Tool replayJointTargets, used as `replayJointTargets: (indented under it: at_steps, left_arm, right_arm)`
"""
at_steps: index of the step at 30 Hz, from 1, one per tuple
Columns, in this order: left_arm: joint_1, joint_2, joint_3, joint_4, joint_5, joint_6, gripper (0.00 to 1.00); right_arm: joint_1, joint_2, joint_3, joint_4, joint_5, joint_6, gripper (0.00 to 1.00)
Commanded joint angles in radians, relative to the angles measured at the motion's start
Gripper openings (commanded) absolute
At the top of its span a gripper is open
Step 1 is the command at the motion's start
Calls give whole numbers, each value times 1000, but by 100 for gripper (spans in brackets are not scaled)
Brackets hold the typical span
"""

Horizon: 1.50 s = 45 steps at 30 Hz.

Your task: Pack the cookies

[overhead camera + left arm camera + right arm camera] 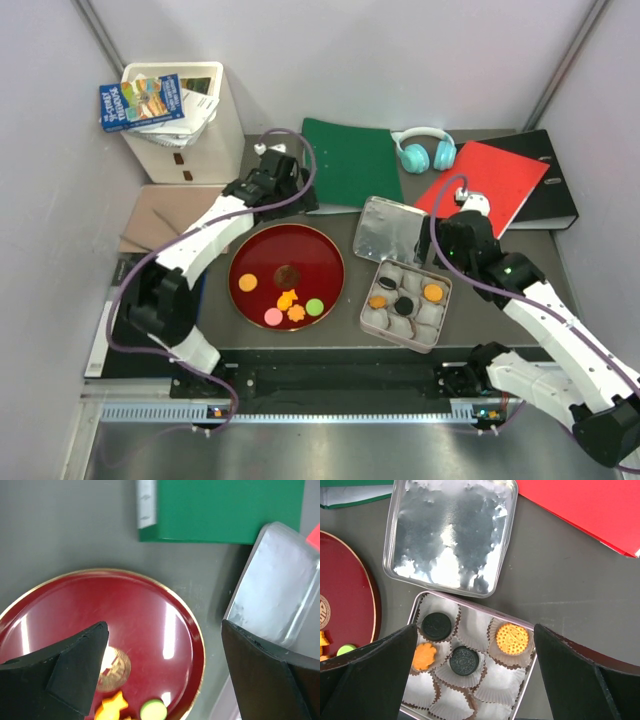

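Next, my left gripper moves to the right in the top view and down onto the lid's edge by the plate, where bare tabletop leaves finger room.
The cookies are split between two places. A red plate holds an orange round, two orange flower shapes, a pink and a green. An open tin with paper cups holds two black rounds, an orange flower and an orange round. My left gripper is open and empty above the plate's far part; the plate's gold centre emblem shows beside its left finger. My right gripper is open and empty above the tin.
The tin's lid lies upside down just behind the tin. A green folder, teal headphones, a red folder and a black binder lie at the back. A white bin with books stands back left.
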Motion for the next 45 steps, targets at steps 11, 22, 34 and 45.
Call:
replayJointTargets:
  at_steps: [11,22,34,45]
  left_arm:
    - [-218,481,360,138,10,216,87]
    - [-224,596,375,119,-45,232,69]
    - [-226,565,293,191,-6,223,38]
    - [-226,564,226,228,114,211,28]
  right_arm:
    - [-40,-21,27,9,3,-5,99]
    - [-52,-24,-6,12,-2,2,99]
    - [-57,-7,5,20,4,-5,99]
    - [-57,-7,7,14,0,-1,99]
